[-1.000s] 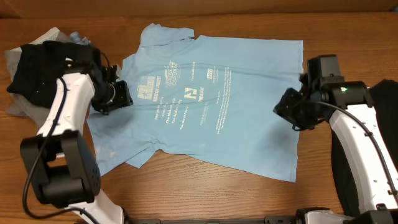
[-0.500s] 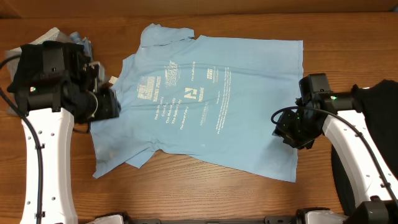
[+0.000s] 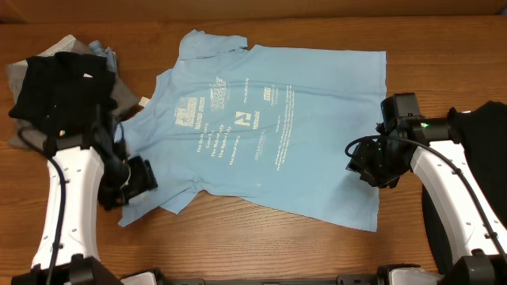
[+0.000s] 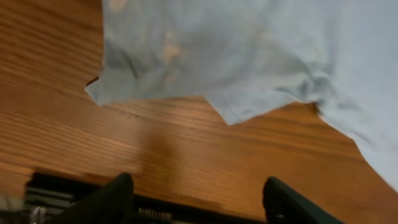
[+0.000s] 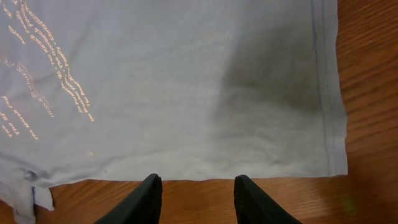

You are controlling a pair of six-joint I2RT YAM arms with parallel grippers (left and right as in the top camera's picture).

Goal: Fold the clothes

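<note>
The robot will move its left gripper down and to the left in the overhead view and turn it onto the near sleeve's corner, since there is only wood between the gripper's fingers.
The clothes' light blue T-shirt (image 3: 261, 127) lies spread flat, small white print up, across the middle of the table. A heap of black and grey clothes (image 3: 59, 83) sits at the far left. My left gripper (image 3: 135, 179) hovers by the shirt's near left sleeve (image 4: 249, 93). It (image 4: 199, 199) is open with only wood between its fingers. Over the shirt's right hem, my right gripper (image 3: 368, 163) hangs. In the right wrist view it (image 5: 200, 199) is open over bare wood, just short of the cloth's edge (image 5: 205, 177).
The table's front edge with a black rail (image 4: 168, 214) runs close behind the left fingers. A dark cloth (image 3: 487, 127) lies at the far right edge. Bare wood (image 3: 261, 245) stretches between the shirt and the front edge.
My left arm has swung from beside the heap toward the front, rising slightly to the shirt's near left sleeve, and its jaws have widened. The right gripper dropped slightly along the hem, then held still.
</note>
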